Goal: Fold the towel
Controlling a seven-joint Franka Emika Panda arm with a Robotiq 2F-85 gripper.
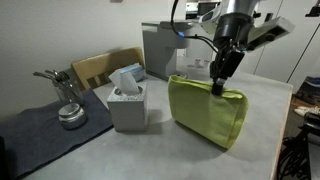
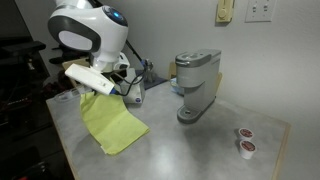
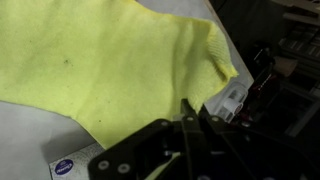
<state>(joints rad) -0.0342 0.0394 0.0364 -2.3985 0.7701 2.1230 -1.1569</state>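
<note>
The towel [image 1: 205, 112] stands tented, so my gripper will move away from the tissue box toward the bare tabletop on the gripper's other side and let go.
A yellow-green towel [image 1: 205, 112] is lifted at one edge and hangs down onto the grey table [image 1: 120, 150], standing like a tent. My gripper [image 1: 218, 87] is shut on its upper edge near a corner. In an exterior view the towel [image 2: 112, 126] drapes below the white arm, which hides the fingers. In the wrist view the towel [image 3: 100, 60] fills the upper left, and the closed black fingers [image 3: 190, 112] pinch its edge.
A grey tissue box [image 1: 128, 102] stands close beside the towel. A silver metal tool on a dark mat [image 1: 68, 112] lies further off. A coffee machine [image 2: 195, 85] stands at the back, with two pods [image 2: 246, 142] near the table edge.
</note>
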